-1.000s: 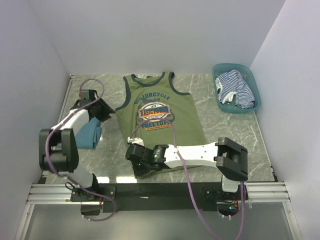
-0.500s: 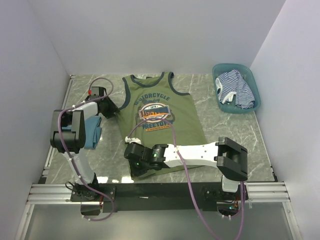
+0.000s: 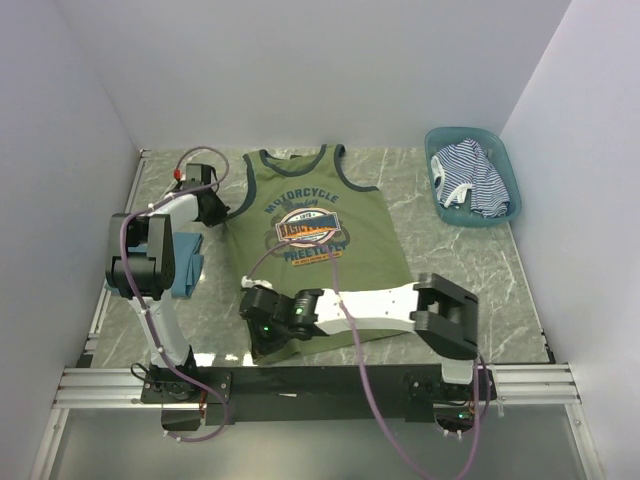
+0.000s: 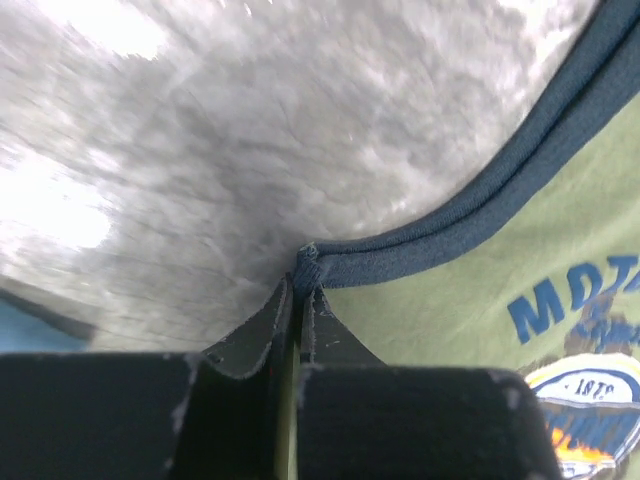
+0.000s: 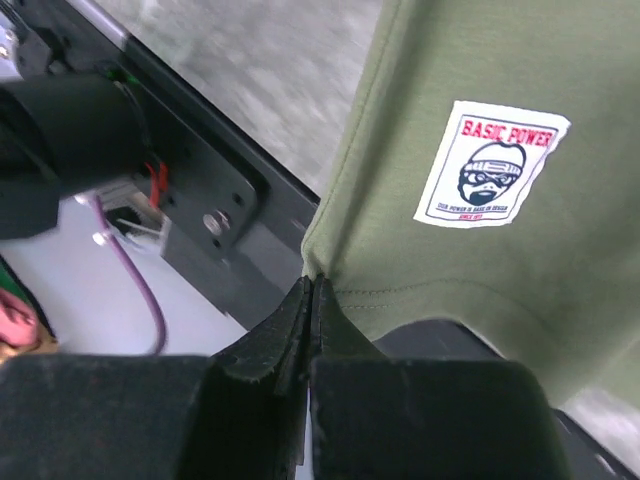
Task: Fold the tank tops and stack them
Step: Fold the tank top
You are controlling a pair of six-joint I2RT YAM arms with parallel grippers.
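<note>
I should move the tank top's armhole (image 4: 305,268) binding across onto the MOTORCYCLE lettering and let go of it there, because that lettering is to the right of my left gripper in the top view.
The olive-green tank top (image 3: 322,232) lies spread flat mid-table, its orange-blue graphic facing up. My left gripper (image 3: 220,208) is shut on the navy binding of its left armhole (image 4: 305,268). My right gripper (image 3: 258,338) is shut on its near-left hem corner (image 5: 312,282), by a white sewn label (image 5: 492,162). The teal-blue tank top (image 3: 184,262) lies folded at the table's left side, partly under my left arm. The navy-and-white striped tank top (image 3: 468,180) is bunched in the basket.
The teal plastic basket (image 3: 505,160) stands at the back right corner. White walls close in the left, back and right sides. The black mounting rail (image 3: 320,380) runs along the near edge and shows close beside my right gripper in the right wrist view (image 5: 200,215).
My left gripper has moved right and closed on the olive-green top's left armhole; my right gripper has shifted slightly left, drawing the near-left corner with it. My left arm is still partly over the teal-blue top.
</note>
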